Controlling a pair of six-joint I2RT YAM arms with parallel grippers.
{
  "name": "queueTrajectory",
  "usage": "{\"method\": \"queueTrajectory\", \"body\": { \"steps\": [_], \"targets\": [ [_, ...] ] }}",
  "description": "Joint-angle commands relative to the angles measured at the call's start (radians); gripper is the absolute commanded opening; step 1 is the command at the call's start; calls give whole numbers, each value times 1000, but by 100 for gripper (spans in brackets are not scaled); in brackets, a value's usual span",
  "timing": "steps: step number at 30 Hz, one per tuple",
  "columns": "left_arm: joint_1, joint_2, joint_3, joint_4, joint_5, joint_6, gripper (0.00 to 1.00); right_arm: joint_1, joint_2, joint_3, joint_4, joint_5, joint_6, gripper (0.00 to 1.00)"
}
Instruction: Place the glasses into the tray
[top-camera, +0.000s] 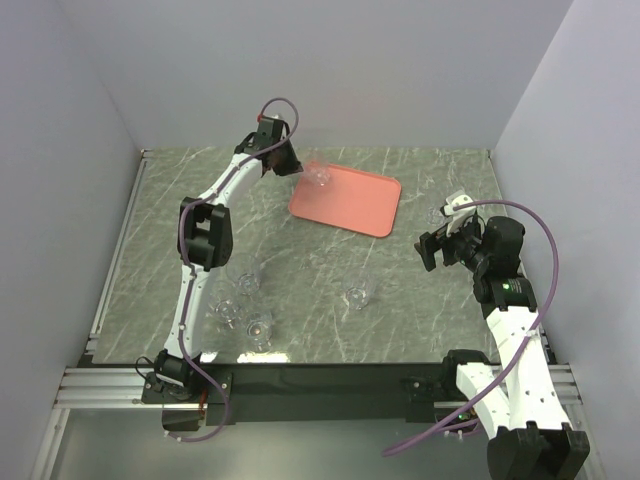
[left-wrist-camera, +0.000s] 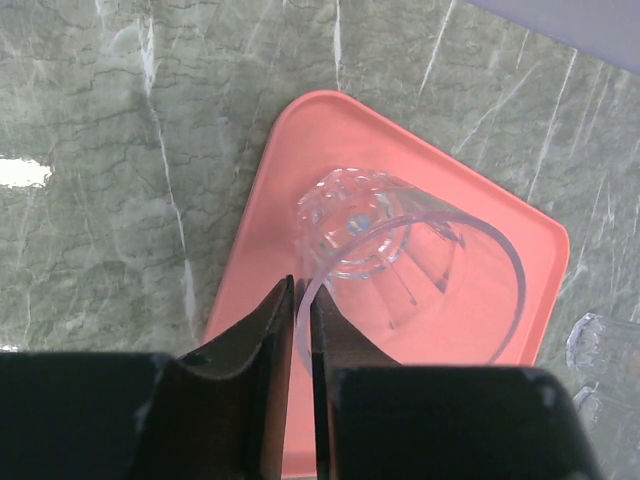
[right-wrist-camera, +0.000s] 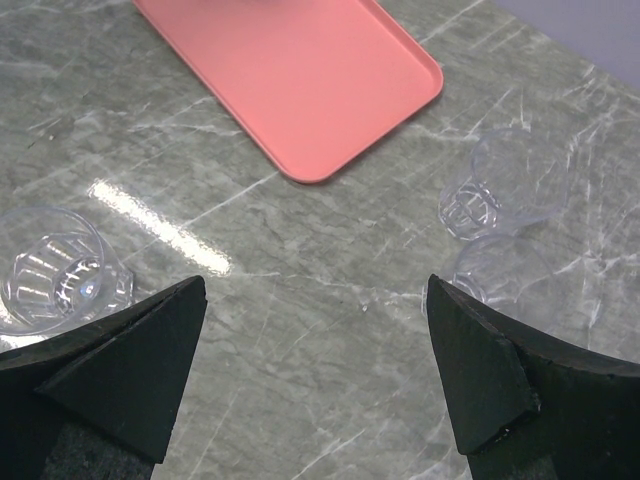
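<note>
My right gripper goes to the left in the top view and down onto the middle glass's rim (top-camera: 371, 281) next, since that glass stands outside the tray (top-camera: 350, 205).
The salmon-pink tray (top-camera: 350, 205) lies at the back middle of the table. My left gripper (top-camera: 287, 160) is shut on the rim of a clear glass (top-camera: 320, 178) and holds it tilted over the tray's far left corner. In the left wrist view the fingertips (left-wrist-camera: 278, 310) pinch the glass (left-wrist-camera: 400, 255) wall, with the tray (left-wrist-camera: 275, 210) below. My right gripper (top-camera: 432, 250) is open and empty above bare table right of the tray; it shows in the right wrist view (right-wrist-camera: 315, 300). Loose glasses stand at front left (top-camera: 248, 282), (top-camera: 228, 310), (top-camera: 260, 328), at the middle (top-camera: 358, 295) and at the right (top-camera: 440, 213).
In the right wrist view the tray (right-wrist-camera: 290, 70) lies ahead, one glass (right-wrist-camera: 60, 275) stands by the left finger and two glasses (right-wrist-camera: 510, 185), (right-wrist-camera: 500, 275) by the right finger. Grey walls close in the marble table on three sides. Another glass (left-wrist-camera: 605, 350) shows beside the tray.
</note>
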Motion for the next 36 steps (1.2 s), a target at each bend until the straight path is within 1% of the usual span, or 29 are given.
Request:
{"method": "queueTrajectory", "body": {
  "steps": [1, 6, 11, 12, 15, 18, 23, 25, 26, 28, 29, 30, 31, 32, 33, 34, 35, 36],
  "targets": [
    [-6, -6, 56, 49, -13, -14, 20, -9, -16, -4, 8, -11, -8, 97],
    [-10, -9, 55, 49, -11, -14, 32, -11, -16, -4, 8, -11, -8, 97],
    [-12, -31, 53, 60, 13, -8, 40, -14, -19, -4, 8, -11, -10, 97],
    [-10, -47, 52, 65, 18, -3, 45, -15, -19, -4, 8, -13, -9, 97],
    [-10, -101, 21, 101, 32, 6, 54, -20, -17, -4, 6, -14, -10, 97],
    [-9, -156, -16, 127, 28, 14, 59, -25, -16, -4, 5, -19, -7, 97],
    [-6, -257, -85, 150, 19, 49, 62, -31, 3, 0, -4, -50, -9, 97],
    [-6, -296, -135, 155, -7, 78, 64, -32, 10, 5, -14, -63, -10, 97],
    [-6, -343, -160, 160, -23, 87, 65, -32, 17, 6, -17, -80, -9, 97],
    [-6, -402, -259, 190, -68, 120, 70, -32, 24, 11, -23, -102, -2, 97],
    [-4, -464, -294, 203, -82, 132, 71, -34, 38, 14, -27, -143, -2, 97],
    [-4, -495, -365, 212, -109, 158, 75, -32, 46, 22, -47, -166, -7, 97],
    [-3, -527, -400, 229, -120, 170, 76, -32, 69, 26, -58, -192, -10, 97],
    [-3, -593, -436, 236, -128, 184, 77, -31, 82, 32, -72, -217, -22, 96],
    [-1, -627, -510, 241, -128, 196, 78, -28, 96, 49, -105, -267, -31, 96],
    [0, -662, -549, 258, -164, 218, 79, -26, 130, 58, -121, -287, -50, 96],
    [3, -736, -592, 270, -183, 230, 80, -22, 147, 69, -139, -298, -56, 96],
    [5, -774, -687, 290, -195, 239, 82, -3, 162, 90, -168, -304, -62, 96]
  ]
}}
